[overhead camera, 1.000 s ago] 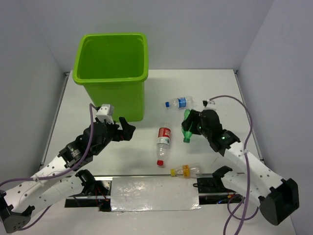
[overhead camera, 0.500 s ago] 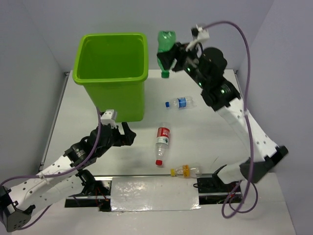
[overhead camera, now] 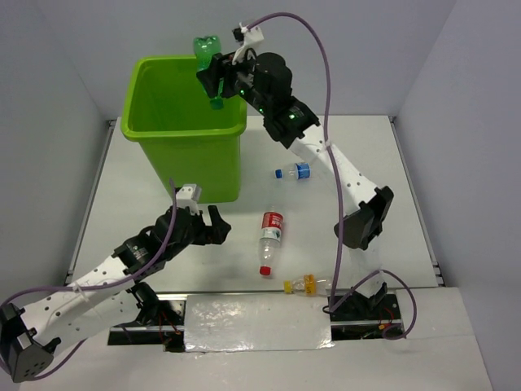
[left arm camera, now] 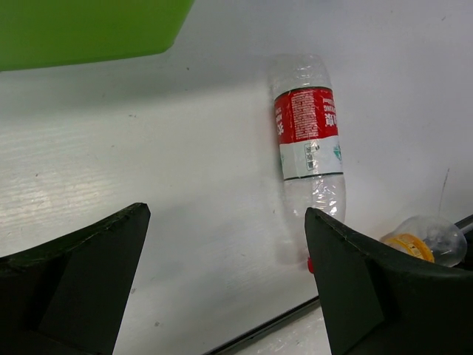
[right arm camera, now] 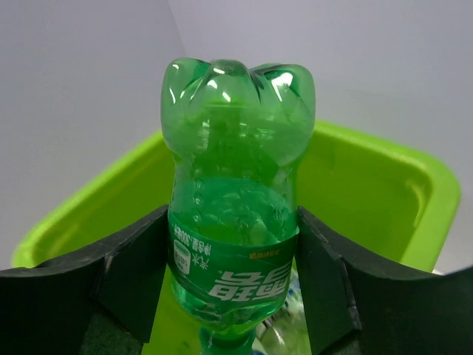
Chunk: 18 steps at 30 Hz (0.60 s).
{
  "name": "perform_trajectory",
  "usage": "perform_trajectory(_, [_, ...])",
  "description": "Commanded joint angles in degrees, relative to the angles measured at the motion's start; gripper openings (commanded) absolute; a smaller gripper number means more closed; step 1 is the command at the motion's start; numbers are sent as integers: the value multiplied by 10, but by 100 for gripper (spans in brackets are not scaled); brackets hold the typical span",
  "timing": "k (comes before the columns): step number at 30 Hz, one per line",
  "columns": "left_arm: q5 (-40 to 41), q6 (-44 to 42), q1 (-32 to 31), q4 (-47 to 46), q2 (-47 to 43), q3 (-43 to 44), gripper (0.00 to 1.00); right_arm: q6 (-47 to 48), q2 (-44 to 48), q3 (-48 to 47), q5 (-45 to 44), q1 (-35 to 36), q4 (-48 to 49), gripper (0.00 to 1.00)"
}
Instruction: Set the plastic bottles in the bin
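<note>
I should next move my left gripper to the right in the top view and down onto the red-label bottle's labelled middle (overhead camera: 272,227) (left arm camera: 309,140), because it is outside the gripper's open fingers.
My right gripper (overhead camera: 213,77) is shut on a green bottle (overhead camera: 208,61), neck down, over the right side of the lime-green bin (overhead camera: 186,151). In the right wrist view the fingers (right arm camera: 137,281) press both sides of the green bottle (right arm camera: 235,200) above the bin's (right arm camera: 384,200) inside, where another bottle (right arm camera: 284,333) shows faintly. A red-label bottle (overhead camera: 271,241) lies on the table mid-front; my left gripper (overhead camera: 213,226) stands open just left of it. In the left wrist view the red-label bottle (left arm camera: 307,148) lies ahead right of the jaws. A blue-label bottle (overhead camera: 298,172) and a yellow-label bottle (overhead camera: 310,284) lie on the table.
White table (overhead camera: 358,155) with walls at back and sides. A metal strip (overhead camera: 252,322) runs along the front edge between the arm bases. A purple cable (overhead camera: 321,73) loops high over the right arm. The yellow-label bottle (left arm camera: 425,240) lies at the front edge.
The right arm swung the green bottle up from the table and leftward, from beside the bin to over its opening. The left gripper edged right toward the red-label bottle.
</note>
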State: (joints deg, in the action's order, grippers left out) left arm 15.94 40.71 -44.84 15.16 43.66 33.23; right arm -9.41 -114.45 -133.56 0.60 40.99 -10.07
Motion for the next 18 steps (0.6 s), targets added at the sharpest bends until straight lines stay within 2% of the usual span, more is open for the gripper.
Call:
perform_trajectory(1, [-14,-3,-2,-29,-12,0,99,18,5,-24,-24,8,15,71])
perform_trajectory(6, [-21,-2,-3,-26,0,4,99,34,41,-3,-51,8,-5,93])
perform_trajectory(9, [-33,-8,-3,-33,12,10,99,48,81,14,-62,8,-10,96])
perform_trajectory(13, [-58,-19,-3,-49,25,17,99,53,154,96,-87,1,-16,100])
perform_trajectory(16, [-85,-27,-4,-67,35,18,99,18,219,163,-70,-33,-29,100])
perform_trajectory(18, [-101,-30,-8,-78,47,21,99,-10,256,227,-41,-79,-40,100])
